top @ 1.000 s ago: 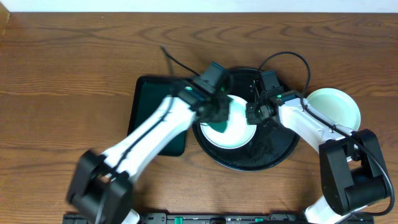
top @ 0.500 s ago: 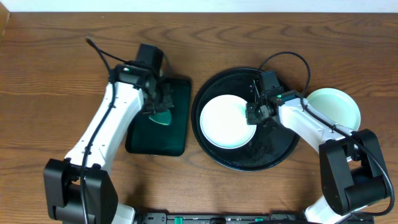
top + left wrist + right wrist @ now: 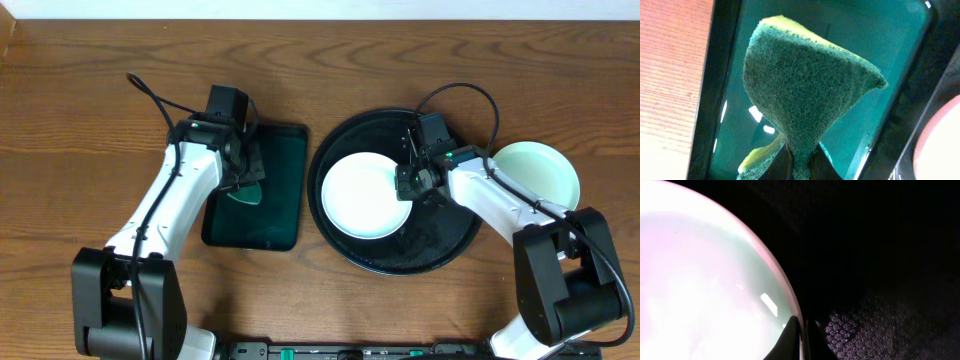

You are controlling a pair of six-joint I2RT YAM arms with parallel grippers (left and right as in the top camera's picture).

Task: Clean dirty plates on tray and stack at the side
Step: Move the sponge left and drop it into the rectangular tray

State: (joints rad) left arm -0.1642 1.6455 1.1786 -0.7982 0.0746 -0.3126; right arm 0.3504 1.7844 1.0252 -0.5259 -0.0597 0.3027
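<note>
The green sponge goes down in my left gripper toward the open teal bottom of the rectangular tray next, before my left gripper opens.
One pale plate (image 3: 362,196) lies in the round black tray (image 3: 440,240). My right gripper (image 3: 406,184) is shut on its right rim; in the right wrist view the fingers (image 3: 791,332) pinch the plate's edge (image 3: 705,280) over the dark tray floor (image 3: 880,255). A second, mint-green plate (image 3: 540,170) rests on the table to the right of the tray. My left gripper (image 3: 246,176) hangs over the small rectangular tray and is shut on a green sponge (image 3: 805,90) with a yellow back, squeezed into a fan shape.
The dark rectangular tray (image 3: 285,200) with a teal floor (image 3: 890,45) sits left of the round tray, close beside it. Bare wooden table (image 3: 80,120) spreads to the left and back. Cables loop above both wrists.
My left arm has swung left with the sponge, from above the plate in the round tray to over the rectangular tray. The right arm and its plate have stayed put.
</note>
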